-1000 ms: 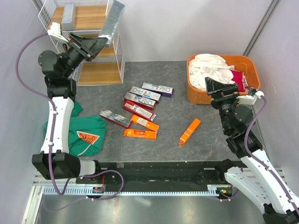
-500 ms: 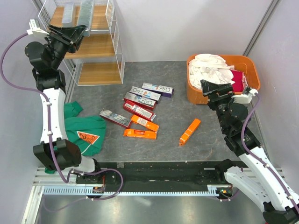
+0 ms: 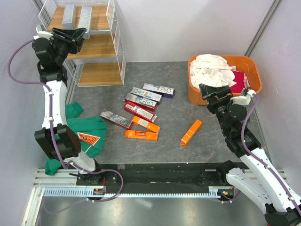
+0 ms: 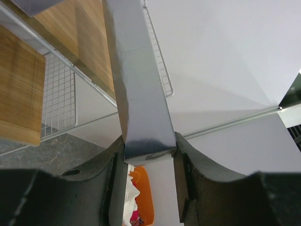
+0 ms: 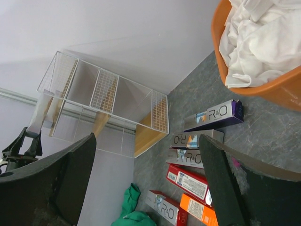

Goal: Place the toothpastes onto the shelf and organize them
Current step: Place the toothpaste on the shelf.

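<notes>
My left gripper needs to move its toothpaste outward and toward the other grey carton [image 3: 69,16] [image 4: 35,5] next, since bare board shows between them and mine juts out nearer.
My left gripper [image 3: 77,33] is shut on the near end of a silver-grey toothpaste [image 3: 85,18], which is held above the top tier of the shelf [image 3: 101,47] beside another grey toothpaste [image 3: 69,14]. In the left wrist view the held toothpaste [image 4: 141,89] runs from between both jaws [image 4: 149,157] toward the wooden board [image 4: 19,89]. Several toothpastes lie on the table: white/purple ones [image 3: 159,89], red ones [image 3: 139,111], orange ones [image 3: 141,135] and a lone orange one [image 3: 191,132]. My right gripper [image 3: 209,91] hangs open near the tub, holding nothing [image 5: 146,183].
An orange tub of laundry [image 3: 249,68] stands at the back right, right behind my right gripper. A green cloth [image 3: 84,136] lies at the front left by the left arm. The shelf's white wire sides [image 3: 117,42] rise around its tiers.
My left arm has swung the silver-grey toothpaste from a tilt at the shelf's right side leftward to hover over the top tier. The right gripper has drifted slightly left.
</notes>
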